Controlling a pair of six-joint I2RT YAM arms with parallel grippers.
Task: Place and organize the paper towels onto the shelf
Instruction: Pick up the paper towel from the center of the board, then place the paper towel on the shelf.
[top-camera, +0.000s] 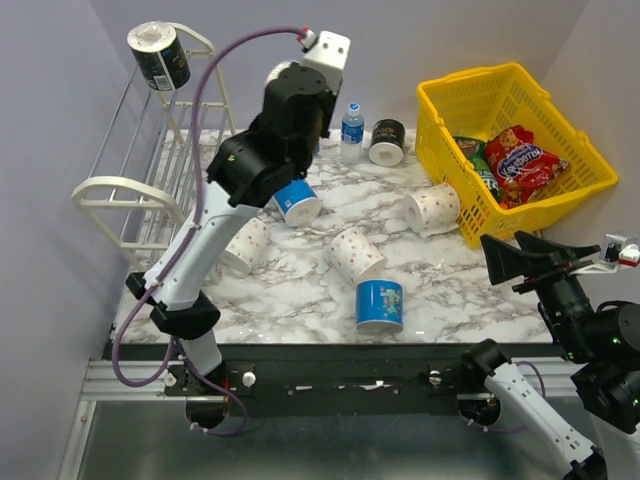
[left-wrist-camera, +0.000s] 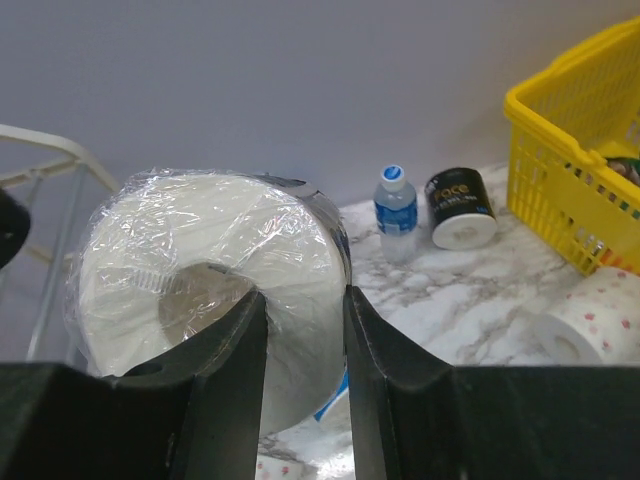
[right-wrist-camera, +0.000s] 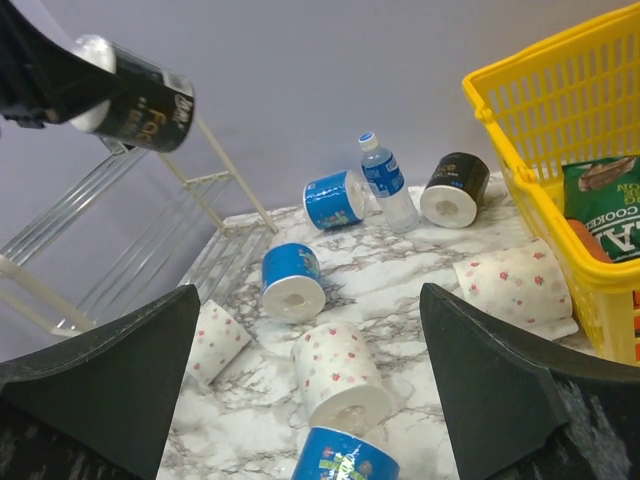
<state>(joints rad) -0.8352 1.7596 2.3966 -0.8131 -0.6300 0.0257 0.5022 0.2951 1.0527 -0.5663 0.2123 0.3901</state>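
Note:
I need to swing my left gripper to the left in the top view, over the shelf's empty upper bars beside the black roll, and release next.
In the left wrist view my left gripper (left-wrist-camera: 300, 295) is shut on a black-wrapped paper towel roll (left-wrist-camera: 200, 270). One finger crosses its white end at the core and the other presses its outer side. The roll hangs above the table, and a blue one shows beneath it. In the top view those fingers are hidden behind the raised left arm (top-camera: 295, 100). Another black roll (top-camera: 160, 55) rests atop the white shelf (top-camera: 125, 183). Blue (top-camera: 380, 305), dotted (top-camera: 355, 255) and black (top-camera: 387, 142) rolls lie on the marble. My right gripper (right-wrist-camera: 308, 290) stands wide open and holds nothing.
A yellow basket (top-camera: 470, 76) with snack packets (top-camera: 520, 160) stands at the back right. A small water bottle (top-camera: 352, 130) stands upright beside the black roll. Walls close the left and back sides. More rolls lie near the shelf's foot (top-camera: 245, 245).

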